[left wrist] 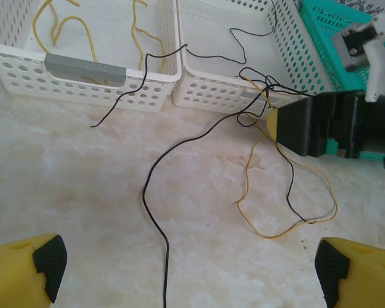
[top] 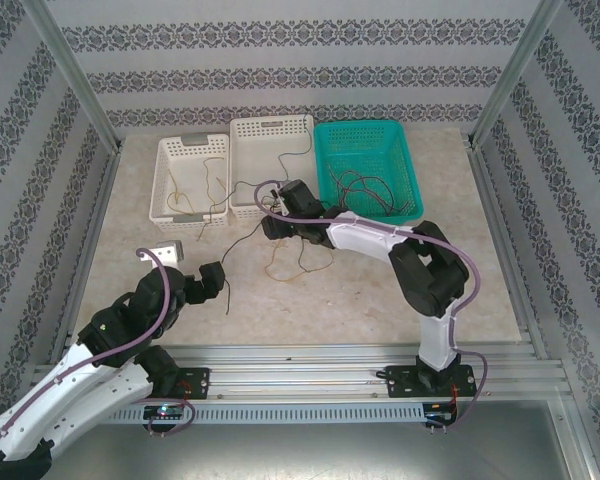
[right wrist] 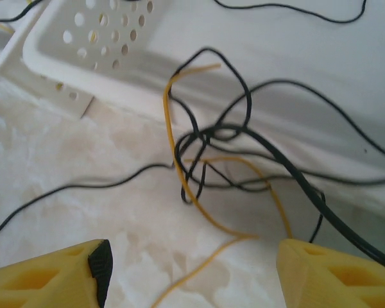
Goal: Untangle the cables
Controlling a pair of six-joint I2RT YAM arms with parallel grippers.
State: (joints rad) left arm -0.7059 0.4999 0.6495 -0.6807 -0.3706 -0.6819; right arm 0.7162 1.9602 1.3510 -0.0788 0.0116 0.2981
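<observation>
My right gripper moves down and outward onto the near side of the knot (right wrist: pixel 185 174) next, fingers open around it, because the yellow cable crosses the black loops there.
A tangle of thin black and yellow cables (right wrist: pixel 208 144) lies on the table against the front wall of the middle white basket (right wrist: pixel 115 58). My right gripper (right wrist: pixel 192 269) hovers just before the knot, open, with a loose yellow cable (right wrist: pixel 205 266) lying on the table between its fingers, not clamped. From above, the right gripper (top: pixel 280 215) is at the front of the middle basket, over the tangle (top: pixel 298 262). My left gripper (left wrist: pixel 186 263) stands wide open and empty over a long black cable (left wrist: pixel 155 212) that trails from the knot. The left gripper (top: pixel 215 280) sits left of the tangle.
Three baskets line the back: a left white basket (top: pixel 160 180) with yellow cables (left wrist: pixel 141 32), the middle white basket (top: pixel 270 123) with a black cable (left wrist: pixel 240 42), and a teal basket (top: pixel 365 125) with dark cables. A small white camera mount sits on my left arm.
</observation>
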